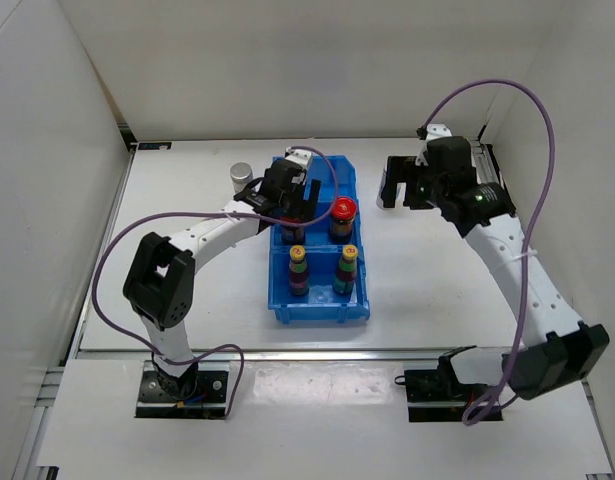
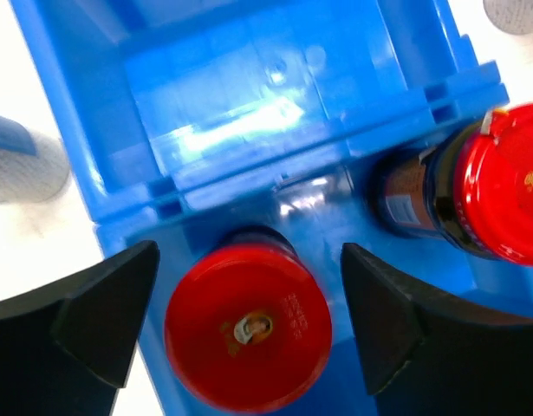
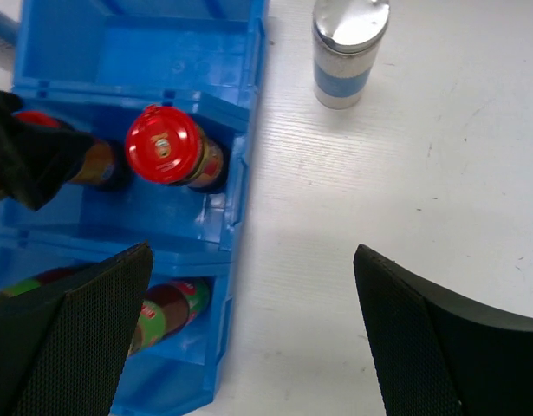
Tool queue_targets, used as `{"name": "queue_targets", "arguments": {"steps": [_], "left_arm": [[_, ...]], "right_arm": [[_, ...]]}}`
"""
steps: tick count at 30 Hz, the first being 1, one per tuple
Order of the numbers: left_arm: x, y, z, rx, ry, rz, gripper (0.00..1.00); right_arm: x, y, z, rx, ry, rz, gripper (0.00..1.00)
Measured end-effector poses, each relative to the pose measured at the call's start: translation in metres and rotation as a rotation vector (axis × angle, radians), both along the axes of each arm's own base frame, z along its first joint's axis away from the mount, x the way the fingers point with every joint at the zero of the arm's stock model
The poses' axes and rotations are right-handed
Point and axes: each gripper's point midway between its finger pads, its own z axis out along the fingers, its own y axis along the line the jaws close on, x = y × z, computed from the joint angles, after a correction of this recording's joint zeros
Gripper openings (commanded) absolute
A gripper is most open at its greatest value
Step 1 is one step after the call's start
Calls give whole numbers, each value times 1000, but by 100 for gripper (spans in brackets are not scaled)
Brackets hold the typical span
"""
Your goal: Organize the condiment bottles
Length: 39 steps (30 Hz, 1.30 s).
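Observation:
The right gripper moves outward and lowers over the bottle's silver top (image 3: 351,22) next, since its open fingers still hang over bare table short of the silver-topped bottle.
Two red-capped dark bottles stand in the middle compartment of the blue bin (image 1: 359,300). My left gripper (image 2: 249,295) is open and straddles the left one (image 2: 247,325), with a gap on each side of the cap. The other red-capped bottle (image 2: 500,195) stands to its right (image 1: 344,210). Two yellow-capped bottles (image 1: 299,262) (image 1: 347,260) fill the near compartment. One silver-topped bottle (image 1: 242,177) stands on the table left of the bin. Another silver-topped bottle (image 3: 348,48) stands right of it. My right gripper (image 3: 253,286) hangs open over bare table beside the bin's right wall.
The bin's far compartment (image 2: 249,87) holds nothing. White walls close in the table on the left, back and right. In the top view my right arm (image 1: 507,250) reaches in from the right, and its gripper (image 1: 397,183) hides the right silver-topped bottle.

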Motion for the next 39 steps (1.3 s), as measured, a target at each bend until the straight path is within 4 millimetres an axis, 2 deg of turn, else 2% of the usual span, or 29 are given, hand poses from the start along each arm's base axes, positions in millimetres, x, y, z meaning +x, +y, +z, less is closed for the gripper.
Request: {"name": "queue_targets", "arguments": {"steps": [5,8,11,14,16,19,21,23,27,30,35,36,38,39], "left_arm": [[11,2,22,1,-59,32,100],[17,5,49,8,-104,45,100],[16,16,88,9,-180,64,100],[0,40,135,5,-275,102,100],[-18,64,162,-7,-334,135,100],[-42,106,178,-13,-391,195,100],[-52,136,171,11,-401,252,100],[-59,157,153,47,-384,297,100],[-75,172,96,118,-303,299,100],[-83,178,71,145,-270,300,100],[-87,189,63,140,-307,351,100],[-89,191,61,139,-312,361,100],[-91,195,60,137,-325,381,100],[-91,197,61,136,-332,390,100]], "right_arm": [[31,-8,-22,-22,71,-46,100],[59,-12,-34,-34,106,-69,100],[89,-18,-44,-36,130,-93,100],[119,-27,-59,-16,164,-110,100],[135,-31,-70,-4,185,-117,100],[156,-33,-87,0,209,-118,100],[167,-29,-99,-3,230,-106,100],[178,-25,-111,-4,244,-100,100],[198,-18,-135,-9,268,-89,100],[211,-15,-154,-15,289,-88,97],[211,-16,-176,-36,331,-81,73],[211,-17,-177,-40,331,-80,63],[212,-19,-177,-54,326,-83,53],[213,-20,-176,-56,324,-88,41]]}}
